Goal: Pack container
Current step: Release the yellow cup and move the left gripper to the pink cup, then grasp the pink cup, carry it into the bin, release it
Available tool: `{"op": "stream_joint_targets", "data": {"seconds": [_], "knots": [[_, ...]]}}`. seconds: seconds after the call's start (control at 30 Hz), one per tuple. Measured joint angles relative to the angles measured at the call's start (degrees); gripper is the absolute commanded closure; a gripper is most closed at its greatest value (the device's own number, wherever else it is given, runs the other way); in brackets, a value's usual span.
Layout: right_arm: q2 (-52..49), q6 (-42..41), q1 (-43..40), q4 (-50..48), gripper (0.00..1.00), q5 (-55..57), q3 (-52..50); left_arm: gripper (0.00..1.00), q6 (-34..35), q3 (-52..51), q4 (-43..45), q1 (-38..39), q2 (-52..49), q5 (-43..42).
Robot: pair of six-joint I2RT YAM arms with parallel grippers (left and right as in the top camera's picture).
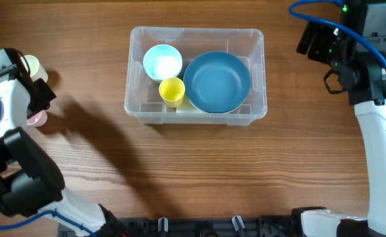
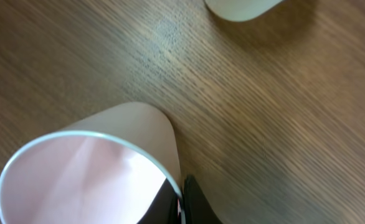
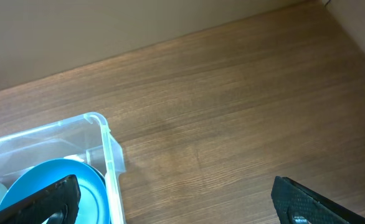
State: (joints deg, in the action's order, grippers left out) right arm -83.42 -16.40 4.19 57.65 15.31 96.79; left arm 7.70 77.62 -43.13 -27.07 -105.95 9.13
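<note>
The left gripper rises next, crosses to the right in the overhead view and lowers the pink cup into the yellow cup (image 1: 172, 91), because the yellow cup's opening stands empty.
The container (image 1: 261, 74) is a clear plastic bin at the table's upper middle. It holds a large blue bowl (image 1: 217, 81), a small light-blue bowl (image 1: 162, 62) and a yellow cup (image 1: 172, 91). My left gripper (image 2: 181, 202) is at the far left and is shut on the rim of a pink cup (image 2: 89, 168), one finger inside and one outside. The arm mostly hides that cup in the overhead view (image 1: 38, 119). My right gripper (image 3: 176, 205) is open and empty, beyond the bin's right end. The bin's corner (image 3: 104, 134) and the blue bowl (image 3: 45, 186) show in the right wrist view.
A cream cup (image 1: 32, 66) stands just behind the left gripper, and its edge shows in the left wrist view (image 2: 241, 7). The left arm's body (image 1: 28, 178) fills the lower left and the right arm (image 1: 377, 131) the right edge.
</note>
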Motion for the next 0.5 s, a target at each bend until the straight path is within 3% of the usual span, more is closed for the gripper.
{"op": "stream_joint_targets", "data": {"seconds": [0.5], "knots": [[0.0,0.0,0.0,0.0,0.0,0.0,0.0,0.96,8.35,-0.02,-10.49,0.04,15.15,-1.64]]}}
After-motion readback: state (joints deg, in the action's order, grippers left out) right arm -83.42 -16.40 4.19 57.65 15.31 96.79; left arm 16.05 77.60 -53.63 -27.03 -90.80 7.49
